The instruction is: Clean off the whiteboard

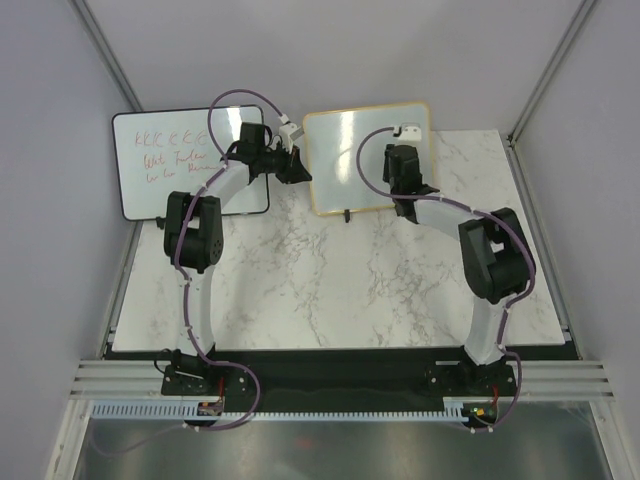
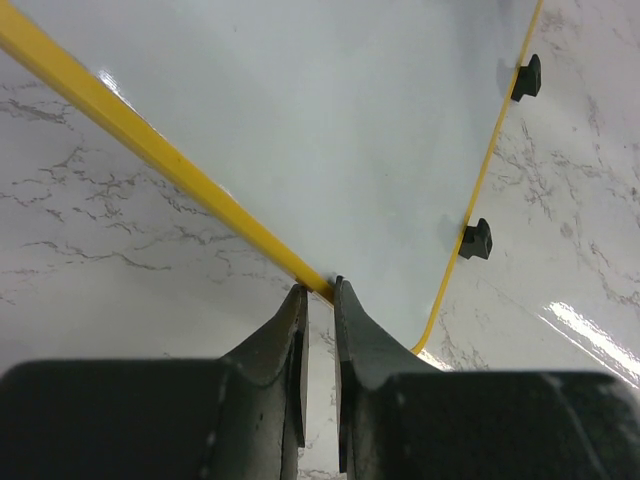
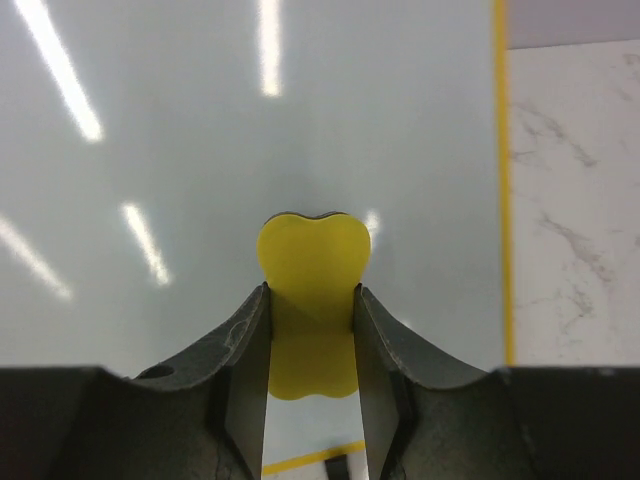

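Observation:
The right gripper goes right in the top view and down to the bare marble below it next, and releases the eraser (image 3: 312, 262), since the board is blank.
The whiteboard (image 1: 350, 150) with the yellow-orange frame stands tilted at the back middle of the table. Its surface looks blank and glossy, and I see no handwriting in any view. My left gripper (image 1: 298, 168) is shut on the frame at the board's left edge; in the left wrist view (image 2: 320, 290) the yellow frame sits between the fingertips. Two black feet (image 2: 478, 238) show along another edge of the board (image 2: 330, 130). My right gripper (image 1: 408, 182) is shut on a yellow lobed eraser (image 3: 312, 262) and holds it clear of the board's face (image 3: 150, 150), near its right frame.
A black-framed whiteboard (image 1: 165, 165) with red writing leans at the back left, beside my left arm. The marble table (image 1: 330, 290) stretches in front of both boards. Grey enclosure walls close in the back and sides.

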`<state>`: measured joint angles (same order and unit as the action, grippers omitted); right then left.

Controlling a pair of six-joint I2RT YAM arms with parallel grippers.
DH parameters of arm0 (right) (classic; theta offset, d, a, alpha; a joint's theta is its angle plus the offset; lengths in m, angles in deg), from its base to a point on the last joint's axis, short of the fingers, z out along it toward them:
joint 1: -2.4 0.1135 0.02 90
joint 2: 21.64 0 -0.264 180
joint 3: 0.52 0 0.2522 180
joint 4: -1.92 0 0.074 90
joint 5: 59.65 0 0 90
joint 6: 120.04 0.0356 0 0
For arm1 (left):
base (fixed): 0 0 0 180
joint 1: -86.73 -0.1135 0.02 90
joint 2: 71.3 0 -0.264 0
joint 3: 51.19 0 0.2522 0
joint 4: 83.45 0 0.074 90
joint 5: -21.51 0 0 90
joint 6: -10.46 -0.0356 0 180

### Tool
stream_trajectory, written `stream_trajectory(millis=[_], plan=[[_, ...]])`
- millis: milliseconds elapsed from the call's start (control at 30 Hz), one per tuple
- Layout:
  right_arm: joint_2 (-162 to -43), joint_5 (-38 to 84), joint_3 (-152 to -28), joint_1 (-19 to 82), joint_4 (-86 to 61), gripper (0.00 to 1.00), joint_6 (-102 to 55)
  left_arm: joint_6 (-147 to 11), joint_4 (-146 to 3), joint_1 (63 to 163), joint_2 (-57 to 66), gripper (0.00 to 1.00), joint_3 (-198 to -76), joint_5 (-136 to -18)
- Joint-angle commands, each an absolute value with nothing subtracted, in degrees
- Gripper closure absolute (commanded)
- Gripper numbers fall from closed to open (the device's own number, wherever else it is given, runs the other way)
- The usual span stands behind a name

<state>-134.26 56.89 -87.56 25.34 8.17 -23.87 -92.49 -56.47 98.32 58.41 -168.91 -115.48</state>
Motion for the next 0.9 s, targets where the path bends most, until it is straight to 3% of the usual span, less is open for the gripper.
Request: stream_trajectory(millis=[0, 233, 533, 867], plan=[[-126.15, 55.57, -85.31, 18.50, 4.34, 1.00, -16.33, -95.18, -58.70, 97.98, 54.83, 0.98, -169.71, -116.13], [-121.48, 52.16, -80.90, 13.30, 1.44, 1.00, -15.89, -95.27, -58.70, 97.98, 54.83, 0.98, -169.36, -116.39], [-125.35, 40.90, -83.44, 11.89, 0.03, 1.00, -13.26, -95.53, -58.70, 97.98, 54.74, 0.98, -169.28, -116.04], [-124.39, 50.01, -86.53, 10.22, -19.88, 1.00, -12.12, -95.97, -57.99, 97.98, 54.74, 0.98, -169.80, -115.17]])
